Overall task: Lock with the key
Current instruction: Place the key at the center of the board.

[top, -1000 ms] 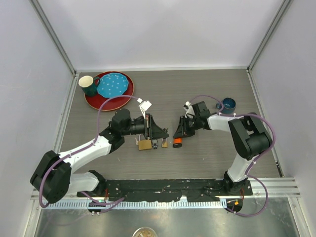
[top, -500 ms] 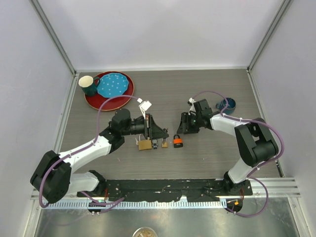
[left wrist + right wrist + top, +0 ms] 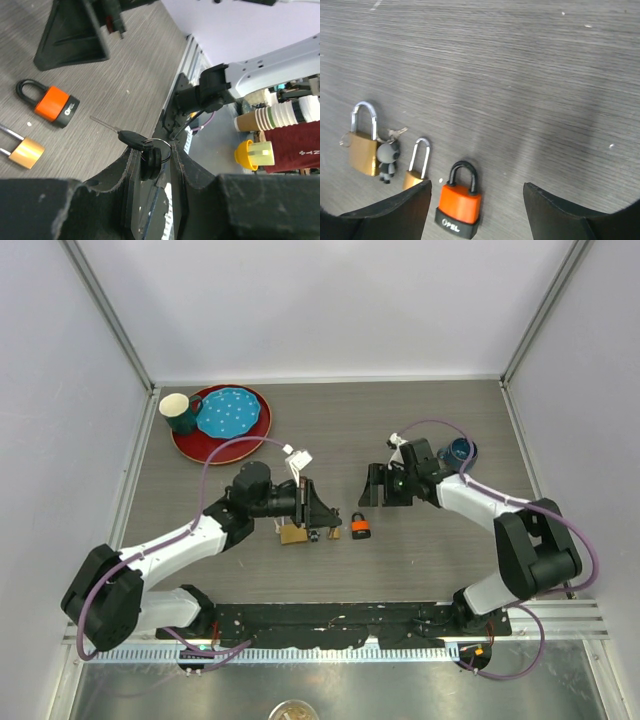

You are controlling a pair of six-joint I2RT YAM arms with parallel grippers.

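Bare tabletop (image 3: 38, 125) beside the orange padlock (image 3: 360, 527) lies below my left gripper and to its right in the top view, so I should lower it there to free the keys.
The orange padlock (image 3: 360, 527) with a black shackle lies flat on the table, also in the right wrist view (image 3: 460, 207) and the left wrist view (image 3: 52, 106). My right gripper (image 3: 378, 487) hangs open just behind it (image 3: 475, 192), with nothing between its fingers. My left gripper (image 3: 318, 510) is shut on the key (image 3: 131, 139), a black-headed key on a ring with other keys. The blade sticks out toward the orange padlock, a short way from it.
A large brass padlock (image 3: 361, 150) with a small figurine keychain (image 3: 387, 159) and a small brass padlock (image 3: 414, 175) lie left of the orange one. At the back left a red plate (image 3: 190, 445) carries a blue dish and a teal mug (image 3: 180, 413). A blue cup (image 3: 462, 451) stands at the right.
My right gripper has opened, let go of the orange padlock and drawn back toward the right. The padlock now lies on the table. The left gripper has shifted slightly right with the key.
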